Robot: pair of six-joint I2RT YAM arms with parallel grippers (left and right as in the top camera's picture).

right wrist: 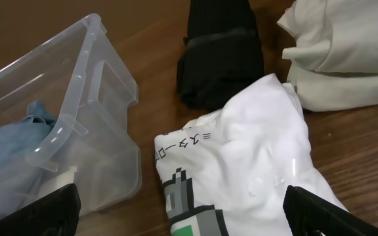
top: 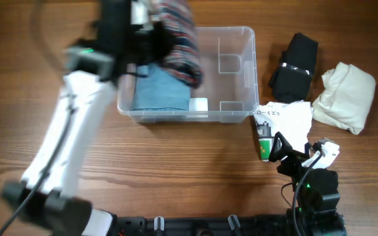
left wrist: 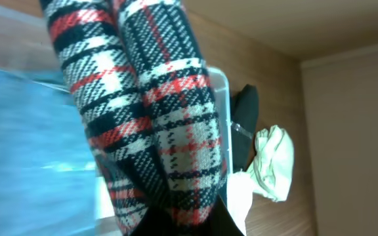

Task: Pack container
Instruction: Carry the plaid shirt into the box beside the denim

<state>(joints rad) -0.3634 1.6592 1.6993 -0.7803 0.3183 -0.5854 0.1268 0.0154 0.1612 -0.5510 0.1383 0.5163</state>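
Note:
My left gripper moves to the right in the overhead view next, lowers the garment and releases it, since the container's half beside the blue cloth is empty.
The clear plastic container [top: 235, 72] stands at the table's middle back, with folded blue cloth [top: 156, 88] in its left half and a white label [top: 199, 103] at its front wall. My left gripper [top: 151, 36] is shut on a plaid red, white and dark garment [top: 182, 42] and holds it over the container's left part. In the left wrist view the plaid garment [left wrist: 156, 124] hangs from the jaws [left wrist: 189, 226] above the blue cloth [left wrist: 25, 151]. My right gripper [right wrist: 182, 216] is open over a white printed shirt [right wrist: 254, 170], beside the container [right wrist: 84, 131].
A black folded garment [top: 294, 65] and a cream folded cloth [top: 345, 95] lie right of the container, with the white printed shirt [top: 287, 121] in front of them. The right arm's base [top: 314, 190] stands at the front right.

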